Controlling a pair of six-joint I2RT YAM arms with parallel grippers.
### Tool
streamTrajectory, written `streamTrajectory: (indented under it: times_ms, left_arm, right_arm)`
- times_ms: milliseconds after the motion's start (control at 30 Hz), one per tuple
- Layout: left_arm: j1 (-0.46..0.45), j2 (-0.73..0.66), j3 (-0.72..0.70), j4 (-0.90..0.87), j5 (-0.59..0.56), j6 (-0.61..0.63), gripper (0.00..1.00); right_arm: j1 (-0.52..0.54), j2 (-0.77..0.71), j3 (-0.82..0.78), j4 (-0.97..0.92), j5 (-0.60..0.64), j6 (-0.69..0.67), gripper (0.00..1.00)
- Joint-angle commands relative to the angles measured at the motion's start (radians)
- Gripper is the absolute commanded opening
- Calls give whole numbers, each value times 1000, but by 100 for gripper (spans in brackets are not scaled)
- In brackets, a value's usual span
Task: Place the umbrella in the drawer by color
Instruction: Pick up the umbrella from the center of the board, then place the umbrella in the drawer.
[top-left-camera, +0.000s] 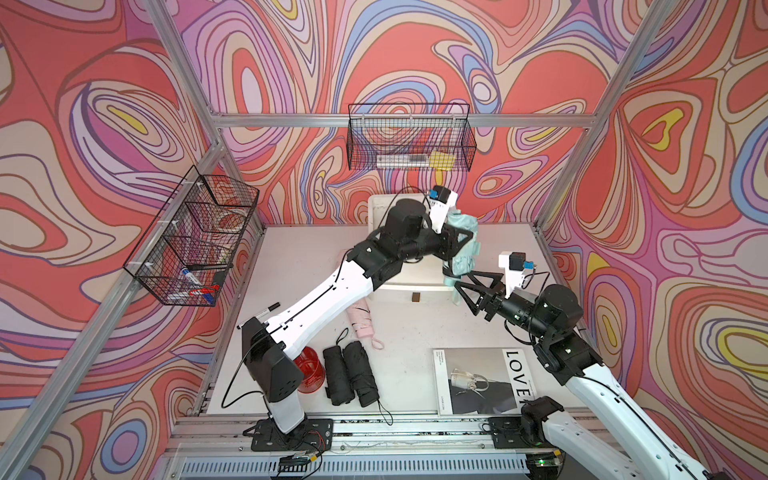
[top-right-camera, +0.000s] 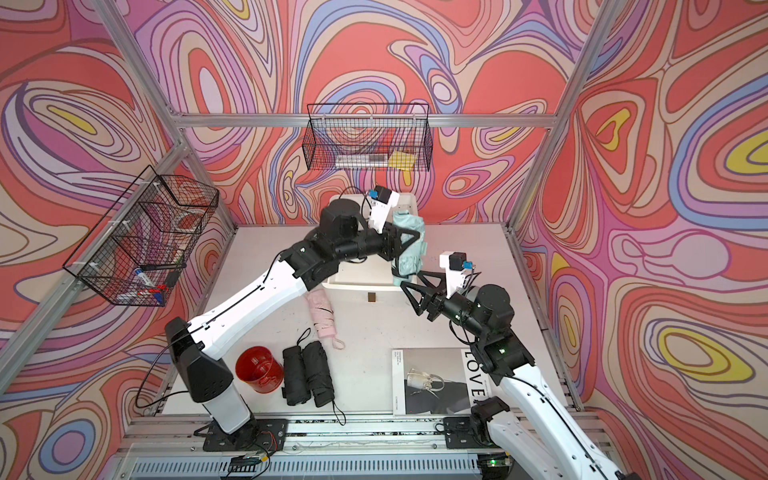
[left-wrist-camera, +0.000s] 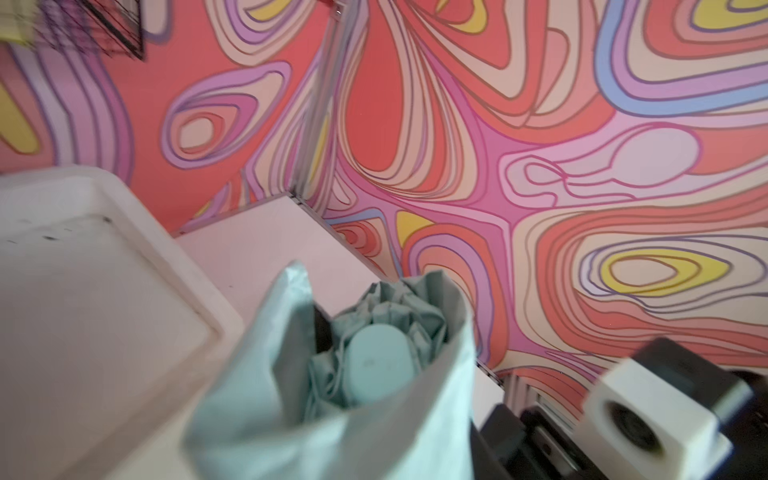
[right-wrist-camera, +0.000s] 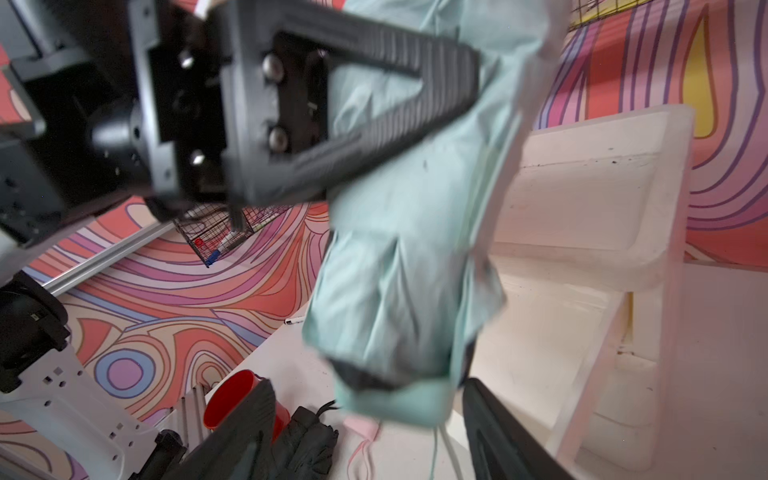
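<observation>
The white drawer is open below and the umbrella is upright, so the robot's left gripper will tip downward and go down into the drawer's interior (top-left-camera: 422, 272) to let go.
My left gripper (top-left-camera: 466, 239) is shut on a folded mint green umbrella (top-left-camera: 464, 249) and holds it upright above the right edge of the white drawer unit (top-left-camera: 409, 276). In the right wrist view one ribbed left finger (right-wrist-camera: 395, 104) presses across the umbrella (right-wrist-camera: 407, 266). My right gripper (top-left-camera: 462, 279) is open just below, with its two fingers on either side of the umbrella's lower end and apart from it. A pink umbrella (top-left-camera: 363, 318) lies on the table in front of the unit. Two black umbrellas (top-left-camera: 349, 374) lie side by side near the front edge.
A red cup (top-left-camera: 309, 370) stands beside the left arm's base. A magazine (top-left-camera: 482, 380) lies at the front right. A small brown handle (top-left-camera: 415, 296) sits on the front of the drawer. Wire baskets hang on the back wall (top-left-camera: 411, 137) and the left wall (top-left-camera: 191, 237).
</observation>
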Motion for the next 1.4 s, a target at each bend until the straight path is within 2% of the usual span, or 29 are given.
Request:
streamTrajectory:
  times_ms: [0,67,133,300,367,467,533,600,833,900,1000,1233,1367]
  left_arm:
    - [60,62,244,-202,-30,274,30]
    - [60,117,338,-306,27,477,33]
    - [57,140,355,-370,64,637,32]
    - [34,132,291,-470,118,905,30]
    - [3,116,230,-485,76,1023,30]
    - [-52,113,133,-472,-103,1179,30]
    - [-73,131,105,-481,-186,1227,30]
    - [-76,153,106,-512,-202,1232,31]
    - [-76,202,105,-563,-286,1217,38]
    - [-76,209,102,-579,-320,1208,46]
    - [-78,220,112,-618,-374,1182,67]
    - [-78,180,89,-559,-402,1110,85]
    - [-78,147,84,-475,-407,1022,89]
  right_arm:
    - [7,-44,-32,-28,78,-21,76]
    - [7,-89,-51,-24,110,-18,79]
    - [7,-124,-56,-44,162,-20,79]
    - [7,-206,-65,-120,397,-15,79]
    - [7,-252,-83,-122,450,-10,79]
    - [6,-311,-106,-117,487,-7,80]
    - [6,-325,-109,-119,496,-11,81]
    - [6,-315,-106,-127,516,-8,81]
    - [6,-154,-58,-230,727,39,81]
    - [7,-115,-50,-246,766,51,81]
    - [7,-94,-48,-254,807,62,81]
    - [7,-87,-24,-286,847,111,81]
    - [6,-22,36,-375,863,163,81]
